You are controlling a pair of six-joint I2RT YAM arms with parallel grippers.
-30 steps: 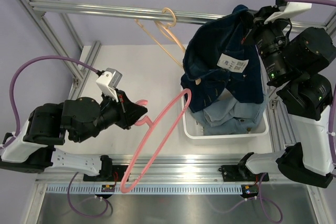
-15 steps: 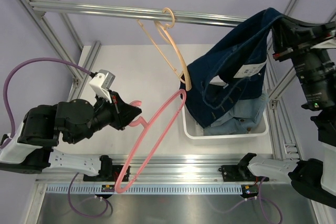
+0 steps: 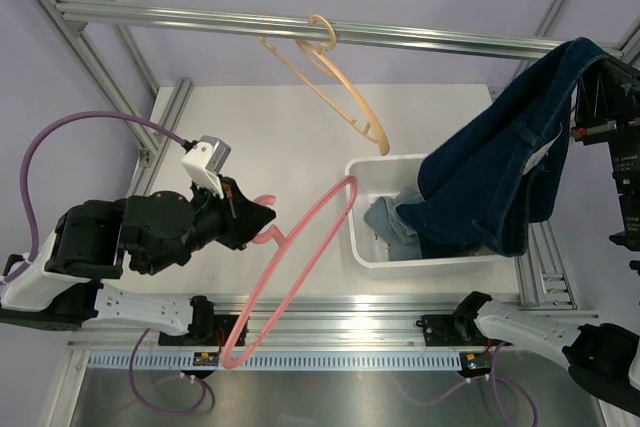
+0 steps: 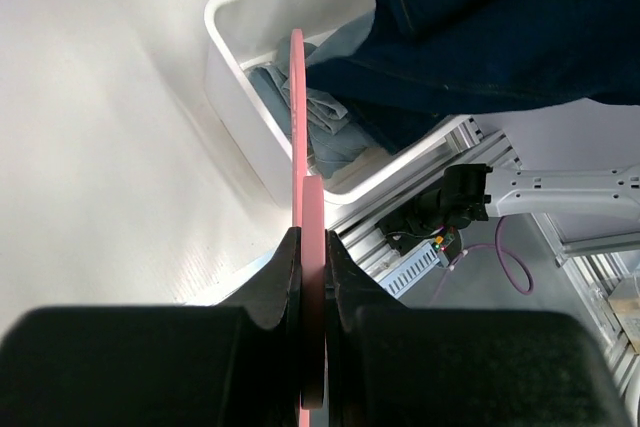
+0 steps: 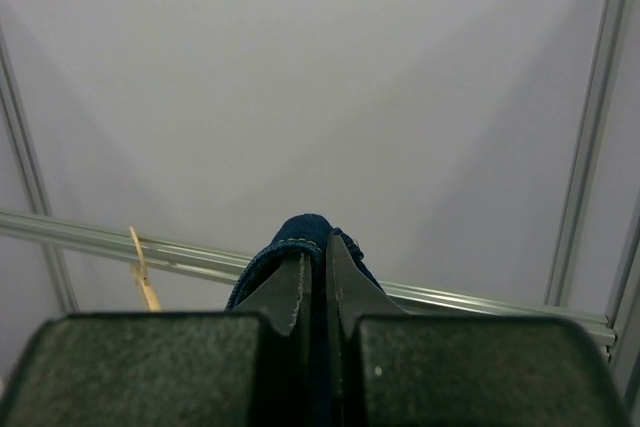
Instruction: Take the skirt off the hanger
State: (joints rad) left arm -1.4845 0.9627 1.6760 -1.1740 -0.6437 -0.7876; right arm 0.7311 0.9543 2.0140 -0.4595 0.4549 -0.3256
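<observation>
My right gripper should next tip down over the bin, which is below it and to its left in the top view, and let go of the skirt (image 3: 500, 172) where the skirt's end drapes.
The dark blue denim skirt (image 3: 500, 172) hangs from my right gripper (image 3: 592, 87), which is shut on its edge, high at the right. The skirt's lower end drapes over the white bin (image 3: 360, 247). In the right wrist view the fabric (image 5: 300, 237) sticks up between the shut fingers. My left gripper (image 3: 255, 219) is shut on the pink hanger (image 3: 295, 267) near its hook; the hanger is bare and slants from the bin's left rim down toward the front rail. In the left wrist view the pink hanger (image 4: 305, 147) runs straight out from the jaws toward the bin (image 4: 240, 77).
A bare beige hanger (image 3: 330, 82) hangs from the metal crossbar (image 3: 200, 19) at the back. Light blue folded denim (image 3: 385, 222) lies inside the bin. Frame posts stand at both sides, and a rail with arm bases runs along the near edge.
My right gripper has pulled the skirt up and to the right, away from the beige hanger. The pink hanger is still bare in my left gripper, which shifted slightly.
</observation>
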